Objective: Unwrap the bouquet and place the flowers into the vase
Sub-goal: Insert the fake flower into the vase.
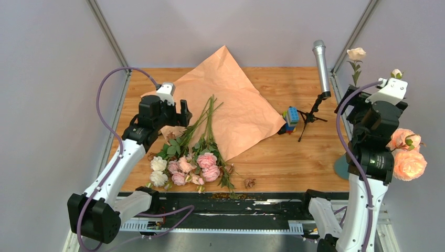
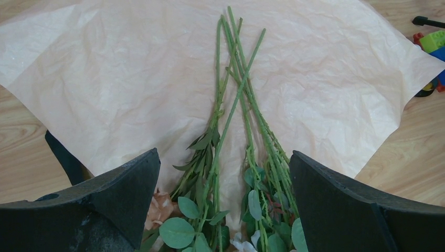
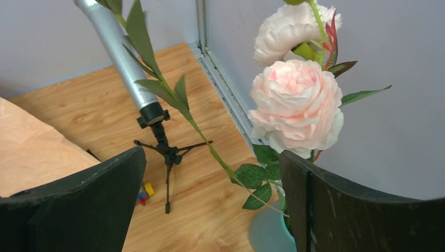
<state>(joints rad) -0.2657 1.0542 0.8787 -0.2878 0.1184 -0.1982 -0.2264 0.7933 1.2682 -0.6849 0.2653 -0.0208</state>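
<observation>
My left gripper lowers to the right in the top view around the slanting flower stem (image 1: 195, 126) (image 2: 218, 153) below it next, since bare paper beside the stem leaves finger room.
The bouquet lies unwrapped: its tan paper (image 1: 236, 105) is spread flat on the table. The flowers (image 1: 183, 165), small pink and cream roses, rest on it with stems (image 2: 236, 94) pointing away from me. My left gripper (image 1: 176, 113) hovers open over the leafy stems (image 2: 224, 163), holding nothing. The teal vase (image 1: 341, 167) stands at the right edge, mostly hidden by my right arm. My right gripper (image 1: 352, 102) is open above it (image 3: 212, 153), and a thin leafy stem (image 3: 173, 100) leans up from the vase (image 3: 267, 231) across the gap, untouched.
Large peach-orange roses (image 1: 406, 157) and a pale pink one (image 3: 296, 105) stand in the vase. A silver microphone (image 1: 321, 65) on a black tripod and coloured toy bricks (image 1: 290, 118) sit right of the paper. A dried brown bit (image 1: 250, 182) lies near the front edge.
</observation>
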